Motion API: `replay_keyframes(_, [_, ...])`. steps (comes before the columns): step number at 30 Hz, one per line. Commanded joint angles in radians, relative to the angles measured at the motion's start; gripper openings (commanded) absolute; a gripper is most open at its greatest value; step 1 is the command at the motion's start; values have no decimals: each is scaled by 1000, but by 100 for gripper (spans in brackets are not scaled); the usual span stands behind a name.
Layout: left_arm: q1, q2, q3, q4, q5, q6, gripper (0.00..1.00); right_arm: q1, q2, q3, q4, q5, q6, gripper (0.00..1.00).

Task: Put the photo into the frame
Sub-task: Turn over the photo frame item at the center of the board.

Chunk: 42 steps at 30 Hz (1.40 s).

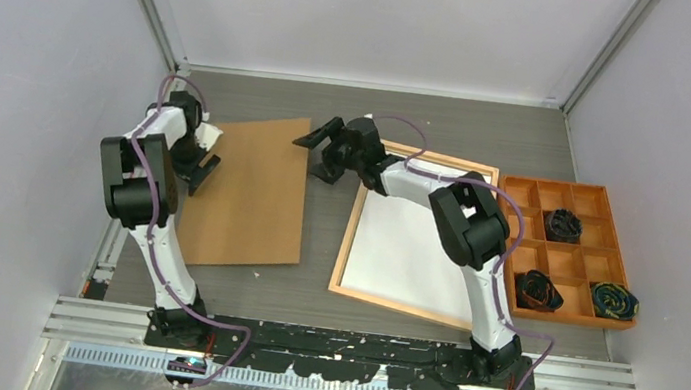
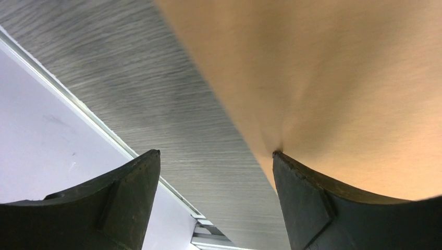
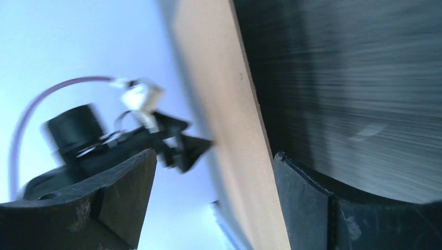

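Note:
The photo's free near edge (image 1: 234, 263) is back from my left gripper and to its right in the top view. I need to move back toward it, turn and close.
The photo (image 1: 246, 192) lies face down left of centre on the table, only its plain brown back showing. The frame (image 1: 346, 246), thin light wood around a white centre, lies flat to its right. My left gripper (image 1: 202, 168) is at the photo's left edge, open; in the left wrist view the right fingertip (image 2: 284, 161) touches the photo (image 2: 339, 78) and the left one is over bare table. My right gripper (image 1: 314, 156) is open at the photo's far right corner. In the right wrist view the photo's edge (image 3: 224, 130) runs between the fingers, close to the right fingertip (image 3: 284, 164).
An orange compartment tray (image 1: 565, 186) with dark bundled cords in some cells stands at the right, beside the frame. Grey walls close in on both sides and at the back. A metal rail (image 2: 104, 130) runs along the left wall, close to my left gripper.

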<state>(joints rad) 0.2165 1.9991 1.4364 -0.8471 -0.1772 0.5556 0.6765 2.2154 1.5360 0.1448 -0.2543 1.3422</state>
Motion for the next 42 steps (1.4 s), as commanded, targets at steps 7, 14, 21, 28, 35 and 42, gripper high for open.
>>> replay_keyframes(7, [-49, 17, -13, -42, 259, -63, 83, 96, -123, -88, 620, -315, 279, 83])
replay_keyframes(14, [-49, 3, -17, -39, 265, -69, 83, 96, -203, -129, 355, -273, 109, 83])
replay_keyframes(21, [-49, -37, 20, -81, 316, -79, 88, 94, -282, -91, 81, -180, -40, 55])
replay_keyframes(28, [-83, -207, -1, -51, 412, -47, 100, 80, -278, 53, -272, -56, -158, 2])
replay_keyframes(35, [-126, -458, -194, 16, 670, 125, 100, -12, -205, 103, -335, 13, -137, 1])
replay_keyframes(42, [-137, -775, -428, -124, 819, 522, 100, -55, -201, 53, -280, -17, -42, 1])
